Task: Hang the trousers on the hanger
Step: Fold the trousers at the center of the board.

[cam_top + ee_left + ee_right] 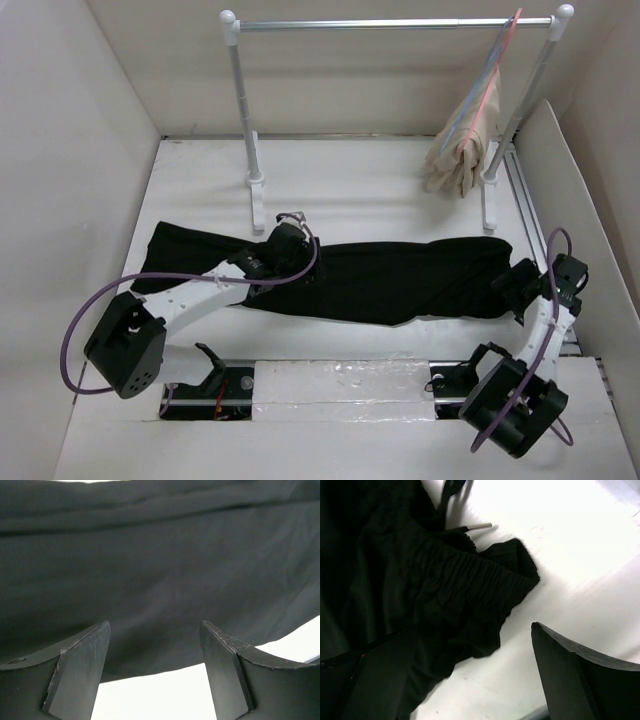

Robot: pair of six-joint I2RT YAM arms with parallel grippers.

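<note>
The right gripper moves down onto the gathered near corner of the waistband next and closes there. That corner lies below it, between its spread fingers.
The black trousers [400,275] lie flat across the middle of the table, legs to the left and waistband to the right. My left gripper [288,250] is open and low over the legs. In the left wrist view [155,625] the dark fabric [160,565] fills the space beyond its spread fingers and nothing is held. My right gripper [515,285] is open at the waistband end. In the right wrist view [470,627] the gathered waistband [465,590] lies between its fingers, ungripped. A thin light-blue hanger [487,68] seems to hang at the rail's right end.
A white clothes rack [390,24] stands at the back. A beige garment [462,150] hangs from a pink hanger at its right end. White walls enclose the table on three sides. A drawstring with a white tip [480,526] lies by the waistband.
</note>
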